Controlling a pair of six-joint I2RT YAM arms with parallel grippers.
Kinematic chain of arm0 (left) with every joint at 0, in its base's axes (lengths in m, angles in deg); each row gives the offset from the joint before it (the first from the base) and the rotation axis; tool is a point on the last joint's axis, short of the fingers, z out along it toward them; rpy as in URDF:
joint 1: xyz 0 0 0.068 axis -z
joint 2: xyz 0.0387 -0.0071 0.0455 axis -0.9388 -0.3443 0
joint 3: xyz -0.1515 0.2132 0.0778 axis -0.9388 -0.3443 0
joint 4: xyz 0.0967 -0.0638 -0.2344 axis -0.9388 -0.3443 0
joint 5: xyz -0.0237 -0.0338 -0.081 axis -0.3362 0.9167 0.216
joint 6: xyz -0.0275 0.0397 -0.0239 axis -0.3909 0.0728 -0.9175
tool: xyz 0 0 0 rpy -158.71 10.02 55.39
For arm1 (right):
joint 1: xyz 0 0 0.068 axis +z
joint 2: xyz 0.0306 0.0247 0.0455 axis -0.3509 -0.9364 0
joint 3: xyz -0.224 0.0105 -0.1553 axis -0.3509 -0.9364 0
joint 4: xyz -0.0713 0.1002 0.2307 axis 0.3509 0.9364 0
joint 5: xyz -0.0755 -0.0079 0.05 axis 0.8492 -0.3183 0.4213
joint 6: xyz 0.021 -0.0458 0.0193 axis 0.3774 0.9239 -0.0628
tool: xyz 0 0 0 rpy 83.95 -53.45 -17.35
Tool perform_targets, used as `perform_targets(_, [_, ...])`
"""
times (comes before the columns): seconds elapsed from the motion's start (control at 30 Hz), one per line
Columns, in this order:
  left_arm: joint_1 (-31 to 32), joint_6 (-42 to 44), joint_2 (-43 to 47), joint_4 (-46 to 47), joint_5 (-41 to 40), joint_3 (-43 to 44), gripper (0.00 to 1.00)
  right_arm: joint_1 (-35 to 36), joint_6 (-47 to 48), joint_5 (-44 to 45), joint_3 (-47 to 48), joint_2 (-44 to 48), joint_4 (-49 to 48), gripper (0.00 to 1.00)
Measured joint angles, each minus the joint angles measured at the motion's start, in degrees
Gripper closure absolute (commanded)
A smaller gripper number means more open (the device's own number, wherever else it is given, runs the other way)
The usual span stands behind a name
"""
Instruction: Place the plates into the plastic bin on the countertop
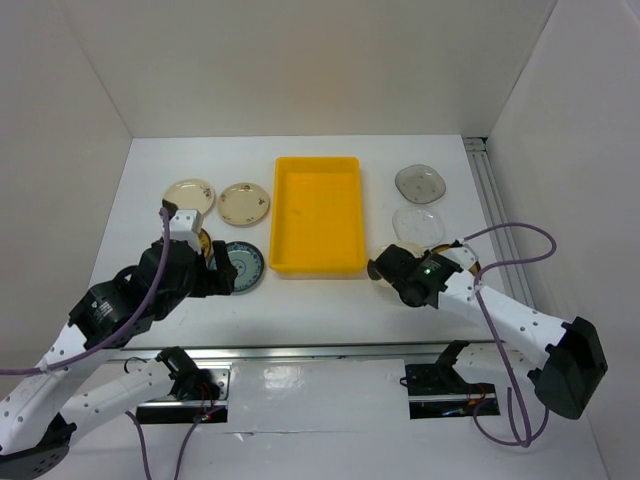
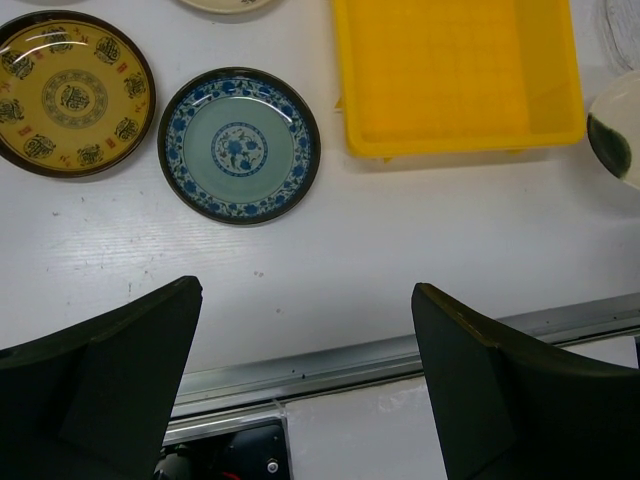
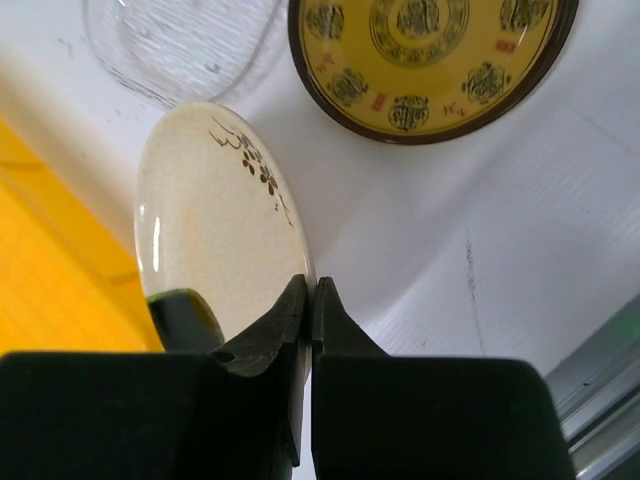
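My right gripper lifts outward over the empty yellow bin's side next, then lowers inside and opens, since the cream plate is outside the bin.
The yellow plastic bin [image 1: 318, 215] stands mid-table and holds nothing. My right gripper [image 3: 310, 295] is shut on the rim of a cream plate with a dark blotch [image 3: 215, 235], holding it tilted on edge just right of the bin's near corner [image 3: 40, 280]. In the top view this gripper [image 1: 386, 268] is by the bin's front right corner. My left gripper [image 2: 305, 380] is open and empty over the table, near a blue-green plate [image 2: 238, 145] and a brown-gold plate [image 2: 70, 95]. The held plate shows at the right edge of the left wrist view [image 2: 620, 125].
Two cream patterned plates [image 1: 189, 195] [image 1: 244, 203] lie left of the bin. A smoky grey plate [image 1: 420, 182] and a clear glass plate [image 1: 418, 222] lie right of it. A second brown-gold plate [image 3: 430, 60] lies under the right arm. The metal rail [image 2: 400, 350] runs along the front.
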Motion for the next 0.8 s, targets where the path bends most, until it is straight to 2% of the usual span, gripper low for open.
perform_targets(0.1, [0.0,0.0,-0.33,0.0,0.0,0.0,0.0,2.99,-4.2,4.04,5.07,-2.78,7.48,1.0])
perform_targets(0.23, [0.0,-0.04,-0.98,-0.02,-0.04,0.0,0.0,6.71,-6.69,8.94,9.62,-5.27,12.59,1.0])
perform_targets(0.37, [0.0,-0.28,-1.99,-0.17,-0.46,0.0,0.0,7.58,-6.29,13.75,15.41,-7.8,13.92,1.0])
perform_targets(0.43, [0.0,-0.63,-2.71,-0.48,-1.03,0.0,0.0,8.0,-2.62,16.0,17.88,-8.81,11.91,1.0])
perform_targets(0.47, [0.0,-1.18,-3.08,-0.61,-1.38,0.0,0.0,8.2,0.57,16.85,18.21,-8.92,9.11,1.0])
perform_targets(0.53, [-0.57,-1.79,-4.22,-0.81,-1.81,0.0,0.0,7.76,14.08,16.06,17.46,-8.7,-3.72,1.0])
perform_targets(0.63, [-2.36,-2.36,-6.67,-0.9,-2.12,0.0,0.0,3.93,31.3,7.23,12.59,-9.01,-26.47,1.0])
perform_targets(0.7, [-4.02,-3.04,-8.59,-0.66,-1.99,0.02,0.0,-0.22,39.56,1.03,12.72,-12.57,-34.75,1.0])
perform_targets(0.8, [-6.8,-3.02,-12.44,0.42,-0.52,0.07,0.0,-4.13,49.72,-5.75,18.01,-23.21,-43.6,1.0])
